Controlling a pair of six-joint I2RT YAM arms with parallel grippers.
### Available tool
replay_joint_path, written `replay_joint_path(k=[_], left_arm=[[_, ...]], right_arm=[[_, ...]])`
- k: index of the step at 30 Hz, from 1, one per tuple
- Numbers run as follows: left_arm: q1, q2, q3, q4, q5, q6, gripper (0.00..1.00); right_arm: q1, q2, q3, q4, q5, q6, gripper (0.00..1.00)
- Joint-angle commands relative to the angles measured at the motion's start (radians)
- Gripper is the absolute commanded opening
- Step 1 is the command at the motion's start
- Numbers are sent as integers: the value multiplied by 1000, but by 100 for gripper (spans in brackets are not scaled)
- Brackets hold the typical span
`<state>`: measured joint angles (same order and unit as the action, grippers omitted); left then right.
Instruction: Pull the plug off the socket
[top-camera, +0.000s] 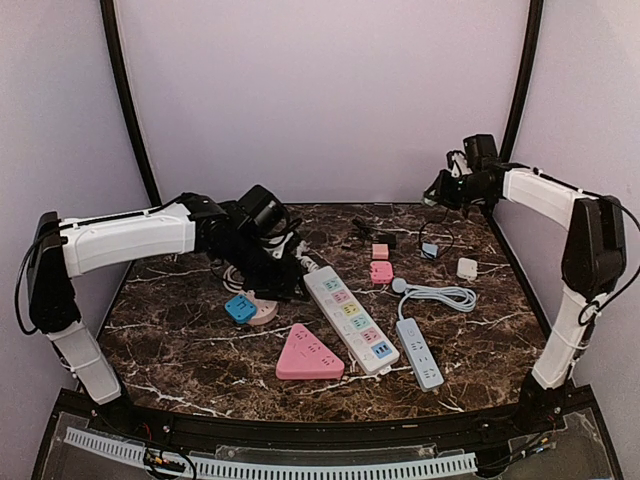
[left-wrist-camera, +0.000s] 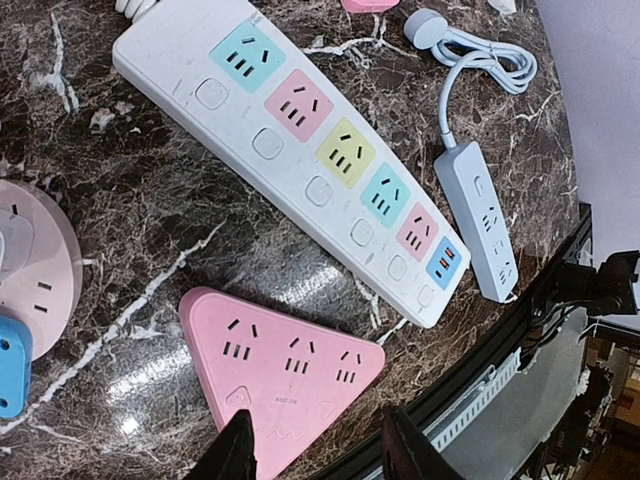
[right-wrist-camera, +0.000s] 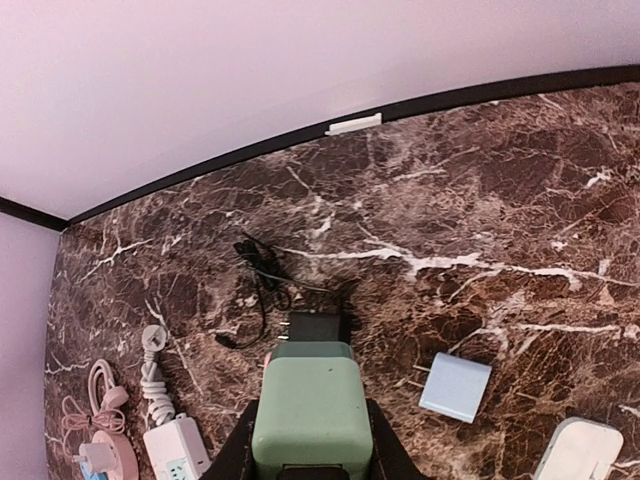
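Observation:
The marble near the table's back corner (top-camera: 457, 218) (right-wrist-camera: 490, 195) is bare, so my right gripper should go down and to the right in the top view to free the pale green plug there.
My right gripper (right-wrist-camera: 310, 440) is shut on a pale green plug (right-wrist-camera: 312, 410) and holds it high above the back right of the marble table (top-camera: 180, 340), clear of any socket. In the top view that gripper (top-camera: 438, 190) hangs near the back wall. A blue plug (top-camera: 240, 308) sits in the round pink socket (top-camera: 264, 313) at the left. My left gripper (left-wrist-camera: 320, 455) is open with nothing between its fingers, hovering over the pink triangular socket (left-wrist-camera: 280, 370). The blue plug (left-wrist-camera: 12, 365) shows at that view's left edge.
A long white power strip (top-camera: 350, 318) with coloured outlets lies mid-table, with a slim grey-blue strip (top-camera: 420, 352) and its coiled cord to its right. Below the right gripper lie a black adapter (right-wrist-camera: 318, 325) with a thin cable, a light blue adapter (right-wrist-camera: 455, 387) and a white one (right-wrist-camera: 585, 450).

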<state>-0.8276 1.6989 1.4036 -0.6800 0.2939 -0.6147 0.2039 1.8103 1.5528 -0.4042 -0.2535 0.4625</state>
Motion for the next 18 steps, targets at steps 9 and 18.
replay_joint_path(k=[9, 18], left_arm=[[4, -85, -31, 28, -13, -27, 42], [4, -89, -37, 51, -8, -41, 42]], right_arm=[[-166, 205, 72, 49, -113, 12, 2], [-285, 348, 138, 59, -224, 28, 3]])
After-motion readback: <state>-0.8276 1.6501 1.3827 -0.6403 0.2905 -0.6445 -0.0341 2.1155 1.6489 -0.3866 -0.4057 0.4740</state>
